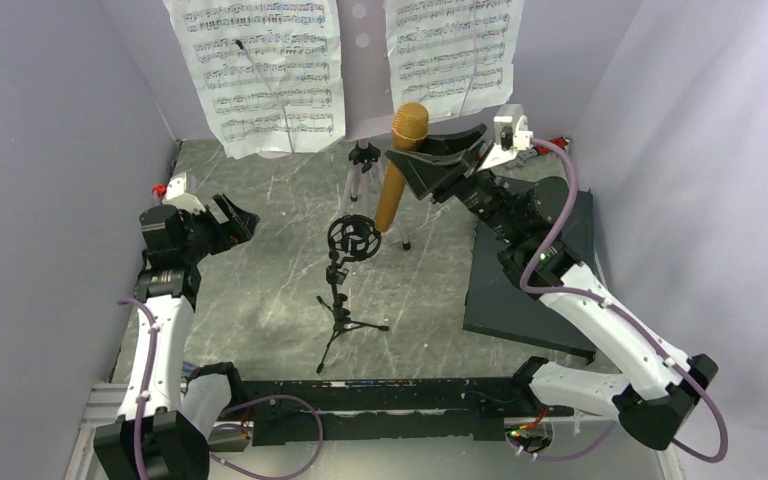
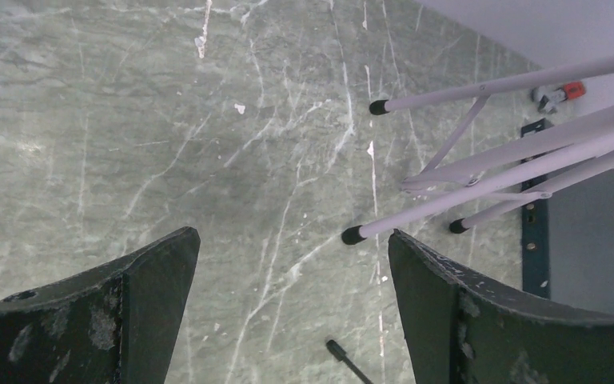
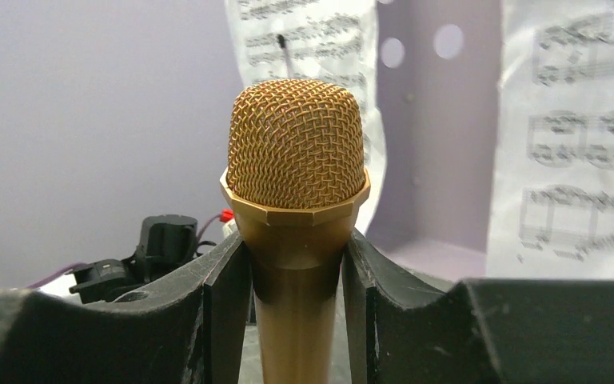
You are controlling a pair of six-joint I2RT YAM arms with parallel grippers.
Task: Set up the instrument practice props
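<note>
The microphone's handle hangs beside the mount's opening, so next my right gripper will shift left in the top view, then down over the black mic stand's ring mount [image 1: 352, 238] to release.
The lilac music stand [image 1: 363, 60] stands at the back centre, and a white music sheet hangs on each side of its desk [image 1: 265, 70] [image 1: 455, 55]. My right gripper [image 1: 400, 168] is shut on the gold microphone [image 1: 391, 210] just below its mesh head and holds it upright above the black mic stand's ring mount [image 1: 352, 238]. In the right wrist view the microphone [image 3: 297, 160] fills the gap between the fingers of the right gripper [image 3: 296, 264]. My left gripper [image 1: 240, 222] hovers open and holds nothing, left of the mic stand. Its wrist view shows the left gripper [image 2: 292, 248] over bare table near the music stand's legs [image 2: 480, 172].
A dark grey slab [image 1: 535, 290] lies on the right under my right arm. A red-handled wrench [image 1: 558, 143] rests at the back right corner. Lilac walls close in the left, back and right sides. One black mic stand foot [image 2: 344, 356] lies near my left fingers.
</note>
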